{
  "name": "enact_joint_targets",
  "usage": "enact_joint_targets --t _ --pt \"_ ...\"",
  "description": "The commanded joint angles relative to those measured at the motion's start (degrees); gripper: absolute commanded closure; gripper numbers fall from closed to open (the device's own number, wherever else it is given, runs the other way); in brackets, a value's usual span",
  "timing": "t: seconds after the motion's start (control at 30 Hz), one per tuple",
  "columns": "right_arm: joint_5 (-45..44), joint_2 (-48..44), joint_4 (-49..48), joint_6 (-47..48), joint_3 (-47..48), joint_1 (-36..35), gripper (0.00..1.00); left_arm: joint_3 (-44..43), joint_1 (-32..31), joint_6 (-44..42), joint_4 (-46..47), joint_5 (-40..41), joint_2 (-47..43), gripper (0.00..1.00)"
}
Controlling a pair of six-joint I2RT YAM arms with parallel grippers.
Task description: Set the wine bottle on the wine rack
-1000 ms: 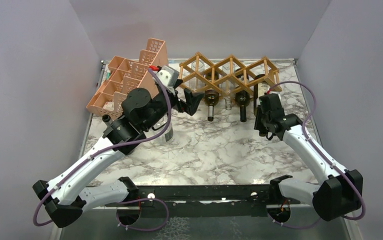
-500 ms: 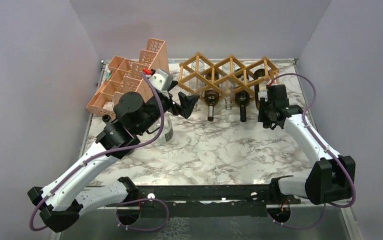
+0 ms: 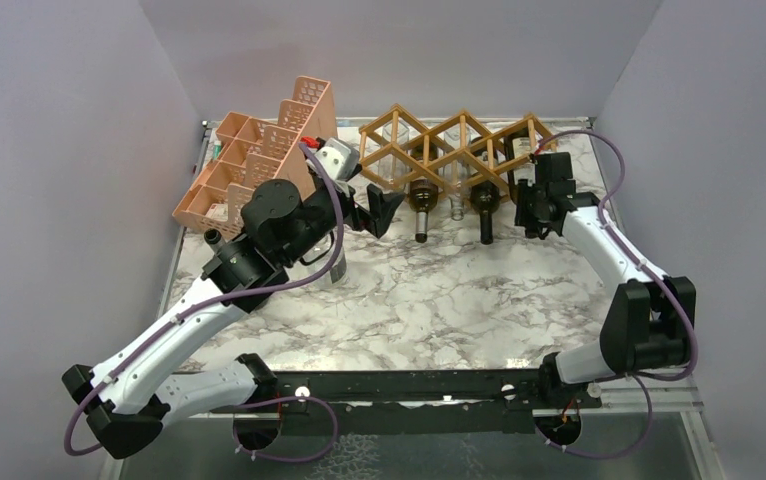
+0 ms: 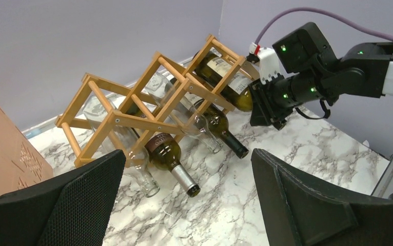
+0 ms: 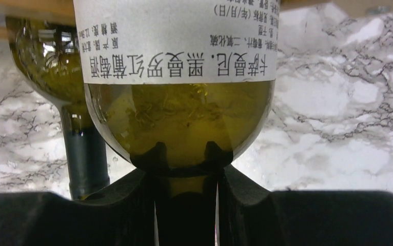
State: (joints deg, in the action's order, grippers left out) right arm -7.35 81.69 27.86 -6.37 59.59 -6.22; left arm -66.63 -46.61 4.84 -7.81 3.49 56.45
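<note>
My right gripper carries the green wine bottle outward next, deeper toward the rack's end opening (image 3: 520,151) before release, since the label protrudes past the bars.
The golden-brown wooden wine rack (image 3: 459,148) stands at the back of the table and also shows in the left wrist view (image 4: 148,102). My right gripper (image 3: 531,205) is shut on the neck of a green wine bottle (image 5: 176,92) with a white label; its body lies in the rack's right-hand opening (image 4: 225,77). Two dark bottles (image 3: 420,200) (image 3: 484,203) and clear glass bottles lie in other openings, necks pointing forward. My left gripper (image 3: 379,208) is open and empty, hovering left of the rack's front, above the table in its own view (image 4: 184,200).
A pink perforated stepped organizer (image 3: 254,160) stands at the back left, close behind my left arm. A clear container (image 3: 334,262) sits under the left arm. Grey walls enclose the marble table (image 3: 439,290) on three sides.
My right gripper has moved back toward the rack with the green bottle, pushing its body further into the right opening. My left gripper shifted slightly.
</note>
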Motion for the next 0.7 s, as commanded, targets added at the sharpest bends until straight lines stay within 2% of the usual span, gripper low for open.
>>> enact_joint_targets --t 0.0,0.17,0.37,0.57,0.67 --pt "-0.45 3.17 -6.53 1.73 5.89 0.8 0.99 -2.3 -0.08 -1.57 -0.1 -1.51 0.79 0.01" --pt "-1.2 6.28 -6.64 2.76 7.02 1.08 0.95 -3.1 -0.1 -2.57 -0.59 -0.38 1.74 0.01" --pt "-0.36 6.64 -7.01 2.79 6.81 1.13 0.74 -3.8 -0.12 -3.12 -0.45 -0.68 3.48 0.01" --pt "-1.94 5.97 -7.78 4.34 6.92 1.15 0.69 -4.11 -0.08 -3.17 -0.32 -0.88 4.45 0.01" --pt "-2.13 5.64 -7.56 4.61 7.56 1.12 0.62 -4.1 -0.07 -3.09 -0.23 -0.98 4.61 0.01"
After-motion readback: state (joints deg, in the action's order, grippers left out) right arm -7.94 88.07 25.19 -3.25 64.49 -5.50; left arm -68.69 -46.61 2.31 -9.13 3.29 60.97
